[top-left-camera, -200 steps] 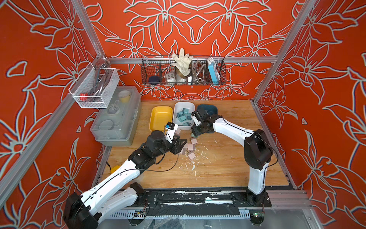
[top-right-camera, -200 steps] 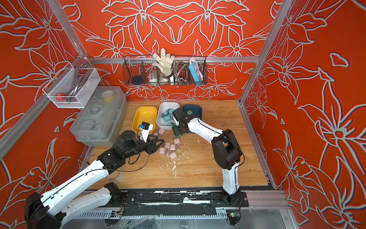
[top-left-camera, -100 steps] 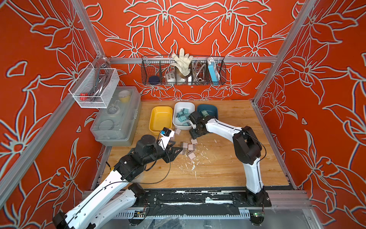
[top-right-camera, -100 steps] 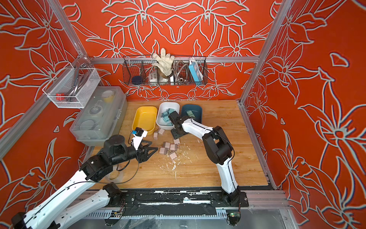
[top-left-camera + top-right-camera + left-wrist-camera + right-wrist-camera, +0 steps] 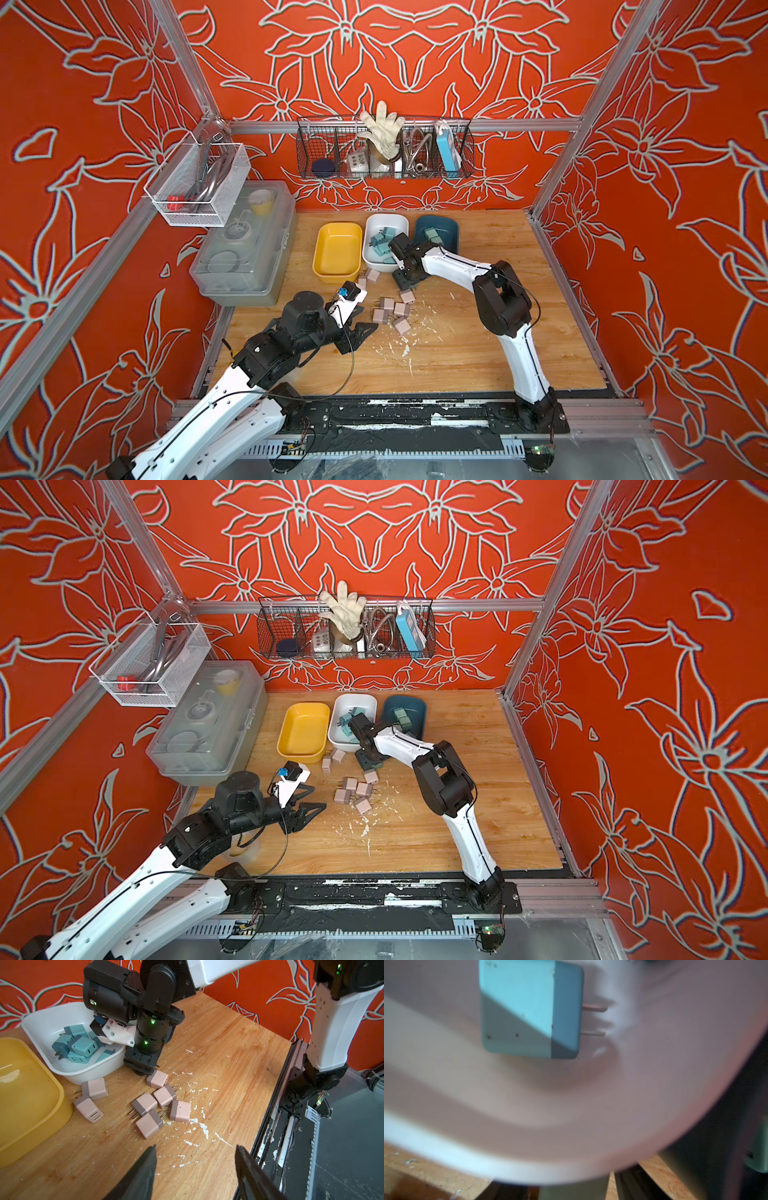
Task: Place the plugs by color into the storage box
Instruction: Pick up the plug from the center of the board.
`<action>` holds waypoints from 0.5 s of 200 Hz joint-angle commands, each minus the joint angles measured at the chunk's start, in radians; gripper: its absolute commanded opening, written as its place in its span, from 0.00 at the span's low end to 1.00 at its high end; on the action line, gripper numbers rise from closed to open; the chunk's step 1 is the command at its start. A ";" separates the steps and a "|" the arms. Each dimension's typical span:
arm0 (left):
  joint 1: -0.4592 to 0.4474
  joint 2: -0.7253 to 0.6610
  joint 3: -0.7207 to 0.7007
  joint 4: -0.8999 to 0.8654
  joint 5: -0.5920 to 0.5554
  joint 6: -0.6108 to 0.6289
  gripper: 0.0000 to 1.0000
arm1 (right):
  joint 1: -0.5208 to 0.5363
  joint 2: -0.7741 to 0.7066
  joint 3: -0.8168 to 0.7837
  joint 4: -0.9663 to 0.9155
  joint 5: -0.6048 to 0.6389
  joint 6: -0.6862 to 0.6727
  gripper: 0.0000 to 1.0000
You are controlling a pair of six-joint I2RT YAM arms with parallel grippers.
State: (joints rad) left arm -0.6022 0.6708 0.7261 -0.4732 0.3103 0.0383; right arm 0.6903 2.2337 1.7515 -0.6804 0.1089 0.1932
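Observation:
I should keep my right gripper low before the white bin and close its fingers onto the grey-green plug's sides, since it already sits between them.
Three storage box bins stand side by side: yellow [image 5: 337, 266] empty, white [image 5: 384, 220] holding light blue plugs [image 5: 83, 1045], dark blue [image 5: 451, 232] holding green plugs [image 5: 432, 237]. Several pink plugs [image 5: 392, 311] [image 5: 145, 1103] lie loose on the table; two more [image 5: 94, 1088] rest by the yellow bin. My left gripper [image 5: 359, 334] [image 5: 195, 1151] hovers open and empty just short of the pink cluster. My right gripper [image 5: 406, 284] [image 5: 577, 1194] points down at the table in front of the white bin, beside a pink plug [image 5: 157, 1078]. Its dark fingers stand apart with a blurred grey-green shape between them.
A clear lidded box [image 5: 245, 245] sits against the left wall under a white wire basket [image 5: 199, 183]. A black wire basket [image 5: 384, 149] hangs on the back wall. White flecks [image 5: 405, 345] litter the wooden table. A black rail [image 5: 415, 415] runs along the front edge.
My left gripper has pulled back from the pink plugs toward the front left with its jaws a little wider. My right gripper has come down from the bins' front edge to the table.

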 commanded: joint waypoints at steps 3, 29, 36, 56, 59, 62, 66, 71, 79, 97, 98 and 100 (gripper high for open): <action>0.010 0.006 0.006 -0.018 0.022 0.012 0.61 | 0.006 0.055 0.011 -0.019 -0.026 -0.009 0.66; 0.023 0.000 0.005 -0.016 0.030 0.002 0.61 | 0.006 0.046 0.008 -0.018 -0.051 -0.010 0.61; 0.026 -0.004 0.003 -0.015 0.032 -0.001 0.61 | 0.006 0.034 -0.003 -0.012 -0.052 -0.008 0.61; 0.034 -0.013 -0.003 -0.009 0.033 -0.005 0.61 | 0.006 -0.006 -0.047 0.009 -0.049 -0.002 0.57; 0.035 -0.013 -0.004 -0.008 0.032 -0.005 0.61 | 0.007 -0.012 -0.052 0.012 -0.049 -0.001 0.57; 0.037 -0.013 -0.004 -0.007 0.032 -0.004 0.61 | 0.006 -0.016 -0.059 0.016 -0.051 0.000 0.56; 0.038 -0.013 -0.003 -0.006 0.032 -0.006 0.61 | 0.007 -0.024 -0.066 0.022 -0.053 0.003 0.56; 0.039 -0.013 -0.003 -0.005 0.029 -0.007 0.61 | 0.007 -0.034 -0.076 0.027 -0.055 0.007 0.55; 0.041 -0.013 -0.003 -0.005 0.030 -0.011 0.61 | 0.008 -0.047 -0.087 0.032 -0.064 0.010 0.53; 0.047 -0.015 -0.008 0.000 0.039 -0.019 0.61 | 0.008 -0.068 -0.104 0.039 -0.073 0.015 0.51; 0.047 -0.015 -0.009 0.000 0.039 -0.020 0.61 | 0.008 -0.070 -0.106 0.039 -0.073 0.016 0.51; 0.049 -0.016 -0.009 0.001 0.042 -0.021 0.61 | 0.009 -0.071 -0.108 0.040 -0.073 0.017 0.51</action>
State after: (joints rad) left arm -0.5667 0.6666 0.7258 -0.4854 0.3279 0.0311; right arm 0.6903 2.2005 1.6848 -0.6212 0.0586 0.1967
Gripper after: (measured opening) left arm 0.607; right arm 0.519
